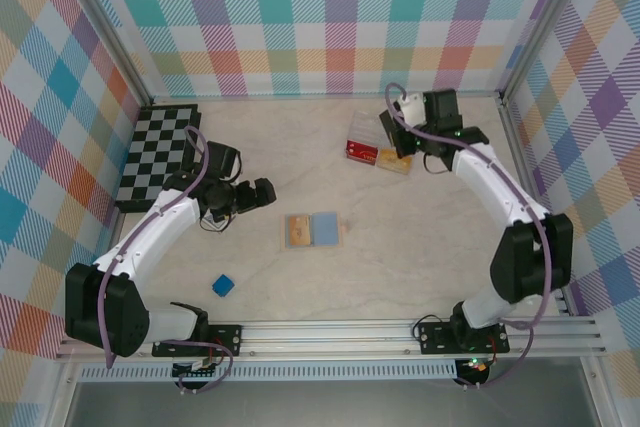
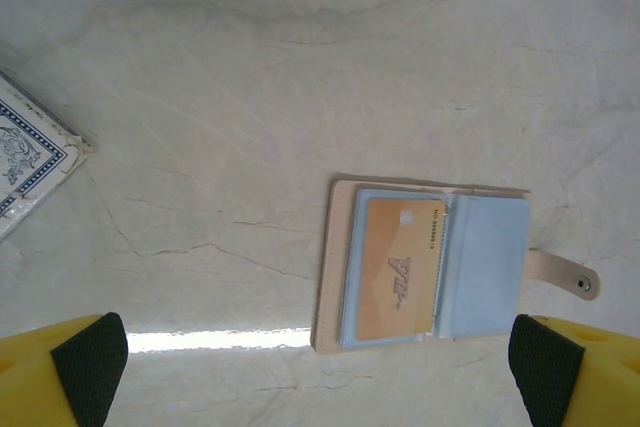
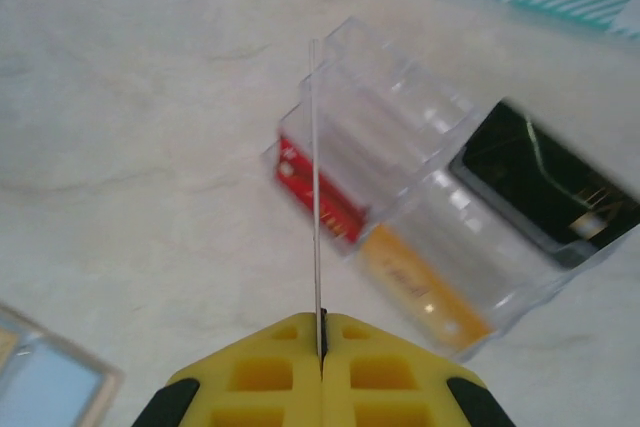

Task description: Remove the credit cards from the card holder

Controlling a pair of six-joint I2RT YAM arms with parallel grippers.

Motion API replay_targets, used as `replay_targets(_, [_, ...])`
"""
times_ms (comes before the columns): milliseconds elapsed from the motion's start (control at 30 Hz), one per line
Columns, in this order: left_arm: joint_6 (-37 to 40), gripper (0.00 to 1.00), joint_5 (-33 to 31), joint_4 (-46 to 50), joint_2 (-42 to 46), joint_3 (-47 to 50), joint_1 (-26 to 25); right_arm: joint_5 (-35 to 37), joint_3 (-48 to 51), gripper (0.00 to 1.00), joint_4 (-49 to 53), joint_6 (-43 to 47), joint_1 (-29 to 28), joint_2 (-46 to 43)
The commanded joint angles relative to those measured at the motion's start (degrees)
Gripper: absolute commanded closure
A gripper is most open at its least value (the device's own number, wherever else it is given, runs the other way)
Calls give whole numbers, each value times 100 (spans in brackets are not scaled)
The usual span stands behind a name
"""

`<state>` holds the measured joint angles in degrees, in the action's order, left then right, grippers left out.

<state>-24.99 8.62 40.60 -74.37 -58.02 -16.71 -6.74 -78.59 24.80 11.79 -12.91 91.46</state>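
Note:
The dark card's slot point(image 3: 545, 187) is lower and farther outward than my right gripper, so the right gripper moves outward and turns next, lowers the thin card into that slot and releases it there.
The card holder point(image 1: 312, 230) lies open on the table, tan rim up and light blue lining showing. In the left wrist view the card holder point(image 2: 430, 265) has an orange card point(image 2: 400, 267) in its left pocket. My left gripper point(image 2: 318, 377) hovers open above and to the left of it, left gripper point(image 1: 268, 192). My right gripper point(image 3: 322, 347) is shut on a thin card point(image 3: 316, 197) seen edge-on, its colour not readable. That card is held over the clear box point(image 3: 420, 177), which holds a red card point(image 3: 320, 192), an orange card point(image 3: 425, 292) and a dark card point(image 3: 545, 187). The right gripper point(image 1: 398, 139) is at the box point(image 1: 372, 142).
A small blue cube point(image 1: 222, 286) lies near the front left. A black-and-white checkerboard point(image 1: 158, 152) lies at the left wall. A blue patterned card box point(image 2: 30, 157) shows at the left edge of the left wrist view. The holder's strap with a snap point(image 2: 565, 275) sticks out sideways.

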Motion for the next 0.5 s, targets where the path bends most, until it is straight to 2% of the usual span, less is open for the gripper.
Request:
replay_targets(0, [205,0,-156,133,152,-26,80,-361,-711,100,306,1374,465,566])
replay_targets(167, [249,0,-119,36,98,67,88,-700,-1876,100,1033,2451,825,1303])
replay_targets(300, [396,0,-260,-21,43,139,83,-1158,-2376,100,1385,3417,1030,1692])
replay_targets(467, [468,0,-99,-153,83,203,82,-1297,-2907,100,1862,4408,1037,2148])
